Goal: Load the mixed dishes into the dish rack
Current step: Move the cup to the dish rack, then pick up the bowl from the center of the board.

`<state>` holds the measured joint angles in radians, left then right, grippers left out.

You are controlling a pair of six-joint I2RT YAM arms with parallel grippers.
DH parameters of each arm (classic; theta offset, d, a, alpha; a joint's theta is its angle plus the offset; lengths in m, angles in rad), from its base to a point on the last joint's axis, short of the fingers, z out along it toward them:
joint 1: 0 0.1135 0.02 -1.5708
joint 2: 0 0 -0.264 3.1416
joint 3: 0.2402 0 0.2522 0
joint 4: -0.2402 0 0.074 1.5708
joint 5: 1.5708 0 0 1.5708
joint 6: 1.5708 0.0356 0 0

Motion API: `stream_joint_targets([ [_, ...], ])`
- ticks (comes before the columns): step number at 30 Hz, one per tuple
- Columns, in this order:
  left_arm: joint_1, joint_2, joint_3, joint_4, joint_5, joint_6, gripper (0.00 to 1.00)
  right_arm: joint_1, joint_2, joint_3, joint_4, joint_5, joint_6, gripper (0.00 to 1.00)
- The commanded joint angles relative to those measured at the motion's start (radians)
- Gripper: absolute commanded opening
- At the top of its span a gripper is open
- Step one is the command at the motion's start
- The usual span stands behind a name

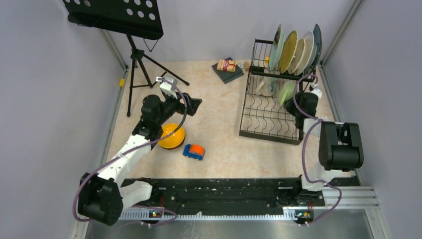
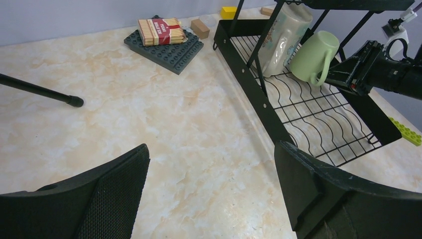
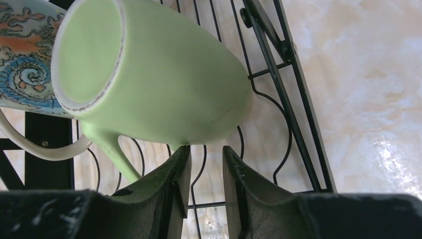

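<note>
The bowl is below and back of my left gripper, so next I need to pull back, tilt its fingers down and lower them over the bowl's rim [image 1: 162, 131] opposite the toy car.
The dish rack [image 1: 271, 119] stands at the right, with several round plates [image 1: 293, 50] and a dark teal plate upright in its upper tier. A pale green mug [image 3: 164, 79] lies on its side on the rack's wire base, next to a patterned beige mug [image 3: 22, 59]. My right gripper [image 3: 206, 152] sits just under the green mug; its jaws stand narrowly apart with nothing between them. The orange-yellow bowl [image 1: 171, 135] rests on the table beneath my left arm. My left gripper [image 2: 211, 164] hangs wide open over bare table, left of the rack [image 2: 254, 94].
A blue-and-orange toy car [image 1: 193, 151] sits right of the bowl. A packet on a dark mat [image 1: 227, 67] lies at the back. A music stand [image 1: 117, 15] on a tripod occupies the back left corner. Walls close in both sides.
</note>
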<state>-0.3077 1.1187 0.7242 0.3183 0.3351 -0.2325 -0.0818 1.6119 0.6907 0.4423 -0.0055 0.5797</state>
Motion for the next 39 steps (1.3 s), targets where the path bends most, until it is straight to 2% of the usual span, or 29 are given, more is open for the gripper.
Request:
stream_joint_targets([
  [1, -0.001, -0.043, -0.015, 0.012, -0.039, 0.013, 0.99, -0.012, 0.033, 0.032, 0.136, -0.035, 0.032, 0.32],
  [6, -0.001, -0.062, -0.019, -0.004, -0.067, 0.019, 0.99, -0.015, 0.081, 0.074, 0.147, -0.005, 0.042, 0.33],
  [10, -0.001, -0.071, -0.017, -0.027, -0.118, 0.012, 0.99, -0.015, 0.123, 0.081, 0.238, -0.007, 0.057, 0.34],
  [14, 0.0, -0.098, 0.0, -0.126, -0.346, -0.075, 0.99, -0.015, 0.144, 0.104, 0.258, 0.002, 0.049, 0.35],
  [17, 0.001, -0.127, -0.004, -0.188, -0.471, -0.083, 0.99, -0.015, 0.143, 0.097, 0.265, 0.002, 0.041, 0.38],
  [19, 0.001, -0.149, -0.018, -0.208, -0.539, -0.104, 0.99, -0.017, 0.147, 0.117, 0.188, 0.047, 0.044, 0.39],
  [21, 0.002, -0.165, -0.028, -0.234, -0.62, -0.14, 0.99, -0.029, 0.149, 0.175, 0.039, 0.043, 0.062, 0.4],
  [22, 0.004, -0.168, -0.027, -0.264, -0.663, -0.165, 0.99, -0.032, 0.141, 0.183, 0.014, 0.034, 0.064, 0.41],
  [24, 0.014, -0.163, -0.015, -0.33, -0.721, -0.2, 0.99, -0.032, 0.105, 0.13, 0.067, 0.012, 0.06, 0.42],
  [27, 0.04, -0.148, 0.0, -0.432, -0.744, -0.265, 0.99, -0.032, 0.046, 0.054, 0.134, -0.038, 0.061, 0.45],
  [33, 0.096, -0.144, -0.02, -0.55, -0.72, -0.394, 0.97, -0.032, -0.1, -0.019, 0.058, -0.074, 0.026, 0.51],
  [39, 0.176, -0.154, -0.07, -0.578, -0.638, -0.474, 0.89, -0.032, -0.287, -0.105, -0.03, -0.116, 0.033, 0.53],
])
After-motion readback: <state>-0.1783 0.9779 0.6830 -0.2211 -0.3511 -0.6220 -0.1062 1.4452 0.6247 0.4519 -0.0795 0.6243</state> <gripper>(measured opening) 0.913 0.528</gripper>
